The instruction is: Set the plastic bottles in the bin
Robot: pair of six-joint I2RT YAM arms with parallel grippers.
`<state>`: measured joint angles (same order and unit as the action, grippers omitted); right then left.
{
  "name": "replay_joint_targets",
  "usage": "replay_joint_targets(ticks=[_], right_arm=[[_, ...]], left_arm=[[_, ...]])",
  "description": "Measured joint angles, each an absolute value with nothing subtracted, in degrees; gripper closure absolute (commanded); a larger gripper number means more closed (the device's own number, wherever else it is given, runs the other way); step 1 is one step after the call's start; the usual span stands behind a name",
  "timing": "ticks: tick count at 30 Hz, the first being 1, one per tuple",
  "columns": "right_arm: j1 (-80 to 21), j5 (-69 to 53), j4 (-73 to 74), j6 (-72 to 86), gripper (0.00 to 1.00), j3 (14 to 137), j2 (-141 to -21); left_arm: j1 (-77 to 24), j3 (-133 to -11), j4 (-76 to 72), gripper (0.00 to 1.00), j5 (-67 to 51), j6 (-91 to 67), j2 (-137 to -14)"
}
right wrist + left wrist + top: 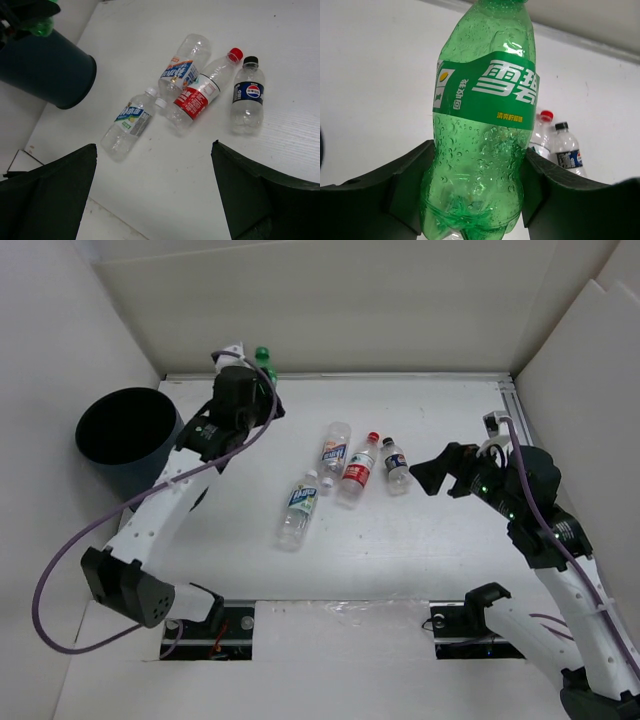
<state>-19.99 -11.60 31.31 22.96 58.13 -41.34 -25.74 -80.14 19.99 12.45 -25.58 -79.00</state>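
My left gripper should next release the green bottle over the bin's opening (128,426), left in the top view.
My left gripper (248,368) is shut on the green bottle (485,125), holding it up near the back wall, to the right of the dark bin (148,472). Its fingers (415,175) press the bottle's lower body from both sides. Four clear bottles lie mid-table: a blue-white label with white cap (299,508), a blue-orange label (336,447), a red label with red cap (358,472), and a dark label with dark cap (396,466). My right gripper (428,477) is open and empty, just right of the dark-capped bottle (247,95).
White walls close in the table at the back and both sides. The bin (50,75) stands at the table's left edge. A metal rail (515,410) runs along the right edge. The arm bases sit at the near edge.
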Motion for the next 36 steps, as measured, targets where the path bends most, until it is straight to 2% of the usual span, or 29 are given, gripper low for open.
replay_joint_targets(ticks=[4,10,14,18,19,20,22,23,24,30,36], right_arm=[[-20.32,-12.95,30.44,23.62,0.00,58.11,-41.85],[-20.67,-14.68,29.15,23.99,0.00,58.08,-41.98],[-20.71,-15.07,29.10,23.99,0.00,58.08,-42.00],[-20.71,-15.07,29.19,23.53,0.00,58.08,-42.00],[-20.71,-15.07,29.21,23.44,0.00,58.08,-42.00],[-20.71,-15.03,29.26,23.22,0.00,58.06,-42.02],[-20.80,-14.76,29.28,22.83,0.00,57.98,-42.17],[-20.84,-14.50,29.28,22.68,0.00,57.89,-42.54],[-20.95,-14.06,29.21,22.61,0.00,57.71,-42.94],[-23.46,-9.32,29.10,22.79,0.00,56.75,-49.98],[-28.99,-1.39,29.54,24.32,0.00,58.65,-62.74]], left_arm=[[-21.08,-88.40,27.14,1.00,17.93,-28.27,-76.20],[-3.20,-99.55,32.25,1.00,18.52,-29.52,-75.90],[5.21,-97.36,34.79,1.00,18.13,-31.31,-75.55],[17.41,-87.64,34.41,0.99,13.28,-31.77,-74.87],[19.68,-85.89,34.83,0.94,12.86,-31.83,-75.20],[21.17,-84.68,35.48,0.74,12.53,-31.81,-75.50],[21.87,-83.15,35.99,0.42,11.77,-31.77,-75.64],[21.74,-82.87,36.14,0.18,11.09,-31.62,-75.55],[21.65,-82.85,36.16,0.00,10.74,-31.11,-75.44],[21.15,-82.06,34.96,0.00,9.89,-30.92,-73.17],[21.15,-81.69,34.54,0.00,9.15,-30.37,-72.47]])
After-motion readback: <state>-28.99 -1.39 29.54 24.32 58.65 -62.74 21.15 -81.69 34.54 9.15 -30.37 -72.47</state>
